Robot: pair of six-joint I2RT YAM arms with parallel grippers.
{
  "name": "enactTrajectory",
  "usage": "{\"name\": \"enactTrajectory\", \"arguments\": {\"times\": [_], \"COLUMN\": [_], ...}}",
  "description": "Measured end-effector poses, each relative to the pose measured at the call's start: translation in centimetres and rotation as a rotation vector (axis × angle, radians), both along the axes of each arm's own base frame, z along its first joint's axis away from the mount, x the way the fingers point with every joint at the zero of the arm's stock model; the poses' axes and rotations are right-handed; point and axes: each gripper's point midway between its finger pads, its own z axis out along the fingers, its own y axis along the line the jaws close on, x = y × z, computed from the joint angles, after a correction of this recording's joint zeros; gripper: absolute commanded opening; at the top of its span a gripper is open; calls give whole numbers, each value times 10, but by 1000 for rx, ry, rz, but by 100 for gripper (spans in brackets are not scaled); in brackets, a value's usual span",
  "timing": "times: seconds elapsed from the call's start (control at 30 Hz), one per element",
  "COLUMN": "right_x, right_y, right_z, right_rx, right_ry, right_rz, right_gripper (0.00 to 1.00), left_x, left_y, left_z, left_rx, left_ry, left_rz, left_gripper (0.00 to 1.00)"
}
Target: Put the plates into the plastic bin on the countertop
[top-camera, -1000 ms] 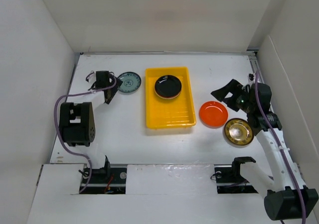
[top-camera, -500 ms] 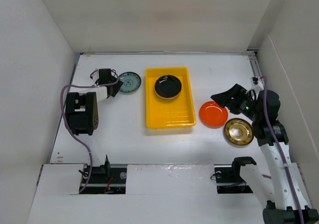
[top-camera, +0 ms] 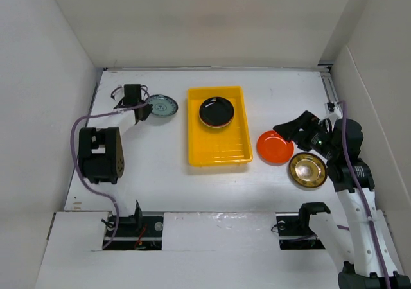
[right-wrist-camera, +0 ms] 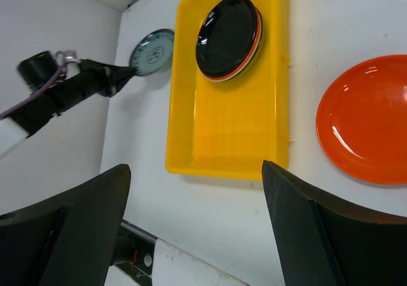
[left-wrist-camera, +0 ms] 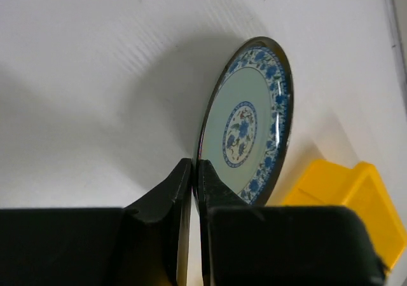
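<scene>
The teal-blue plate (top-camera: 162,105) is still outside the bin. My left gripper should rise, move right in the top view, then go down and let go on top of the black plate (top-camera: 216,112).
My left gripper (left-wrist-camera: 194,165) is shut on the near rim of the teal-blue patterned plate (left-wrist-camera: 249,122), which stands tilted up off the white countertop (top-camera: 154,160); from above this plate (top-camera: 162,105) sits left of the yellow plastic bin (top-camera: 218,151). A glossy black plate (top-camera: 216,112) lies on a small stack in the bin's far end. An orange plate (top-camera: 275,147) and a gold-brown plate (top-camera: 307,170) lie right of the bin. My right gripper (top-camera: 292,127) hangs open above the orange plate (right-wrist-camera: 365,117), holding nothing.
White walls (top-camera: 45,90) enclose the countertop on the left, back and right. The left arm's elbow (top-camera: 99,154) stands over the left side of the counter. The arm bases and a taped front ledge (top-camera: 218,228) lie along the near edge.
My left gripper has shut on the teal-blue plate's rim and tipped it up, shifting it slightly toward the left. My right arm has drifted a little toward the near right, still open.
</scene>
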Motion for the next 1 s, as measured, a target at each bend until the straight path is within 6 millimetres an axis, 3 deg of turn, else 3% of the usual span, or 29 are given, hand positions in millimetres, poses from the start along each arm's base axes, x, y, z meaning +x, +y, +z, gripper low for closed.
{"name": "enactTrajectory", "arguments": {"times": [0.07, 0.17, 0.27, 0.33, 0.4, 0.5, 0.63, 0.9, 1.0], "right_x": [0, -2, -3, -3, -4, -4, -6, -8, -9], "right_y": [-2, -5, -7, -8, -9, -10, -12, -20, -22], "right_z": [-2, -4, -7, -10, -11, -13, -14, -11, -14], "right_rx": [-6, -13, -19, -24, -27, -30, -41, -72, -76], "right_ry": [7, 8, 9, 14, 19, 26, 36, 18, 31], "right_rz": [-15, -32, -41, -46, -50, -54, -64, -105, -114], "right_gripper": [89, 89, 89, 89, 89, 89, 89, 89, 91], "left_x": [-15, -26, -37, -45, -51, -57, -56, -44, -39], "left_y": [5, -9, -58, -107, -146, -183, -191, -208, -216], "left_z": [32, 107, 170, 188, 182, 143, 96, 60, 48], "left_rx": [40, 82, 77, 52, 35, 26, 32, -3, -16], "left_ry": [-39, -203, -371, -427, -423, -336, -224, -164, -143], "left_rz": [19, -11, -136, -266, -372, -483, -519, -584, -609], "left_gripper": [0, 0, 0, 0, 0, 0, 0, 0, 23]}}
